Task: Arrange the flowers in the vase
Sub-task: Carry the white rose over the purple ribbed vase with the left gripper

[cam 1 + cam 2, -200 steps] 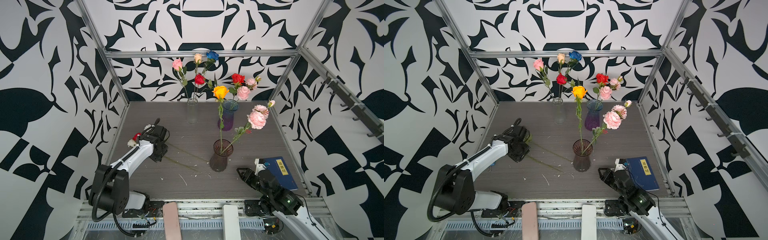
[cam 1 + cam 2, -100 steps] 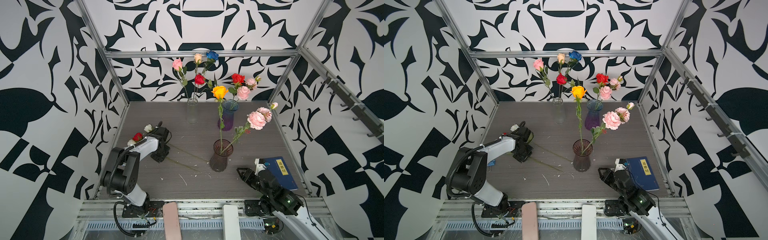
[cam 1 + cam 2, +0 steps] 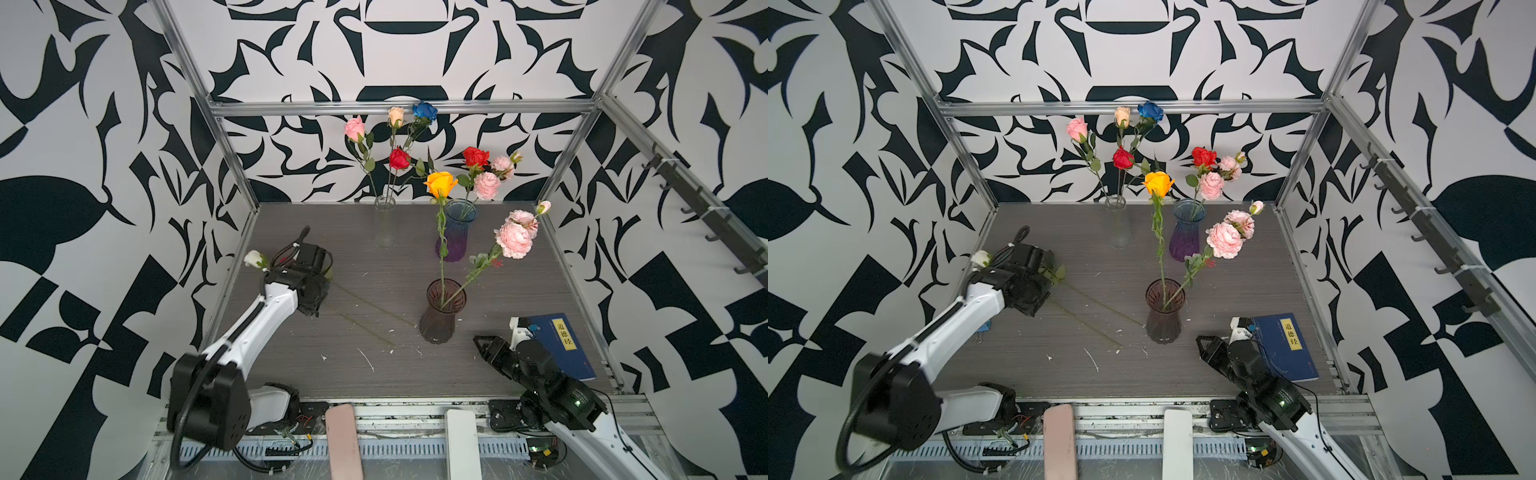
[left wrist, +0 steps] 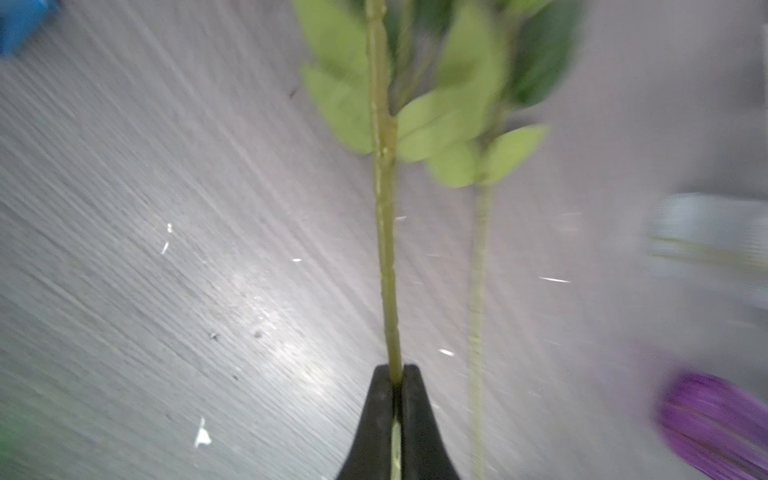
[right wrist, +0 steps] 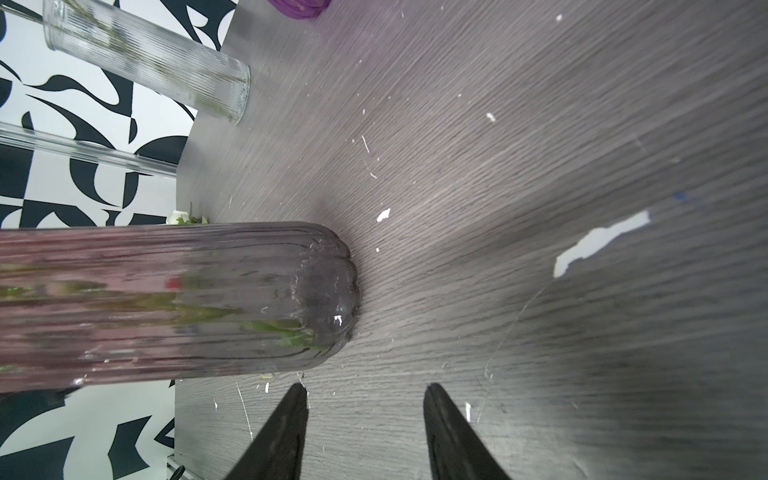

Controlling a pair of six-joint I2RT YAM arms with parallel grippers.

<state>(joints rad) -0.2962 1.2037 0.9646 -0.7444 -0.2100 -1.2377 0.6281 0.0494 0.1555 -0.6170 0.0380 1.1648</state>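
Next, my left gripper lifts, swings over the dark glass vase's opening (image 3: 445, 293) past the trailing stems, turns the green leafy stem upright, lowers and releases.
My left gripper (image 3: 314, 308) (image 4: 397, 368) is shut on a thin green leafy flower stem (image 4: 384, 232) low over the table's left side. A white flower head (image 3: 254, 258) sticks up beside its wrist. A second stem (image 4: 478, 291) runs alongside; in both top views two stems (image 3: 374, 309) trail toward the dark glass vase (image 3: 441, 316) (image 5: 208, 299). That vase holds an orange rose (image 3: 440, 184) and pink carnations (image 3: 514, 239). My right gripper (image 3: 482, 345) (image 5: 365, 390) rests open and empty near the vase's base at the front right.
At the back stand a clear vase (image 3: 384, 224) with pink, cream, blue and red roses and a purple vase (image 3: 455, 232) with red and pink flowers. A blue book (image 3: 561, 345) lies by my right arm. White flecks litter the table.
My left gripper has shut on the stem. Its arm has swung and the white flower head has come up off the table; the red head beside it is now hidden. The right arm is still.
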